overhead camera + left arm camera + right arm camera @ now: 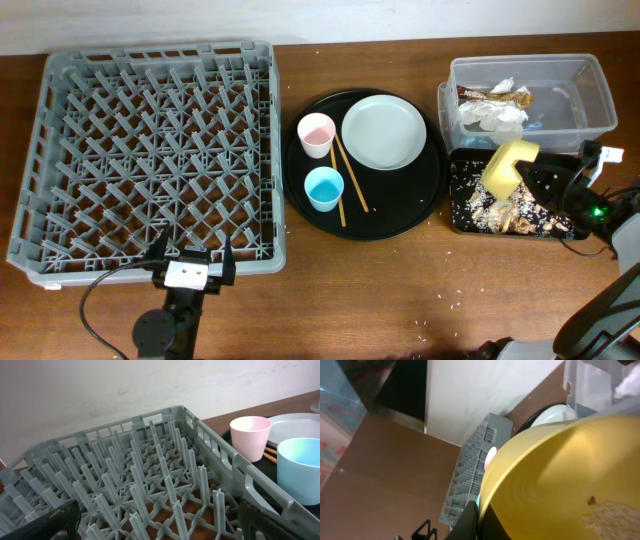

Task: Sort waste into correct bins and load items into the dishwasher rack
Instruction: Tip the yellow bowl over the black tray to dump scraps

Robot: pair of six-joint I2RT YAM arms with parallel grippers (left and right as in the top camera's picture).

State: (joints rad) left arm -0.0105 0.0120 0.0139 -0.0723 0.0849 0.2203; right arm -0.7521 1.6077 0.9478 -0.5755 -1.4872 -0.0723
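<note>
I will next move my right gripper left in the overhead view to the round black tray's bare space, turn the bowl [507, 166] upright, lower it and let go.
My right gripper [528, 172] is shut on the rim of the small yellow bowl [507, 166] and holds it tipped on its side over the shallow black tray [458, 200], which holds crumbly food scraps [505, 213]. The bowl fills the right wrist view [560, 480]. The clear tub [590, 105] holds white napkins [497, 116] and a brown wrapper [500, 96]. My left gripper [192, 258] is open and empty at the front edge of the grey dishwasher rack [150, 150]. The plate [384, 131], pink cup [317, 134], blue cup [324, 188] and chopsticks [347, 180] sit on the round black tray [425, 205].
The rack's pegs [165, 480] fill the left wrist view, with the pink cup [250, 437] and blue cup [300, 467] to its right. Rice grains lie scattered on the wooden table [440, 300] in front. A cable [100, 290] trails by the left arm.
</note>
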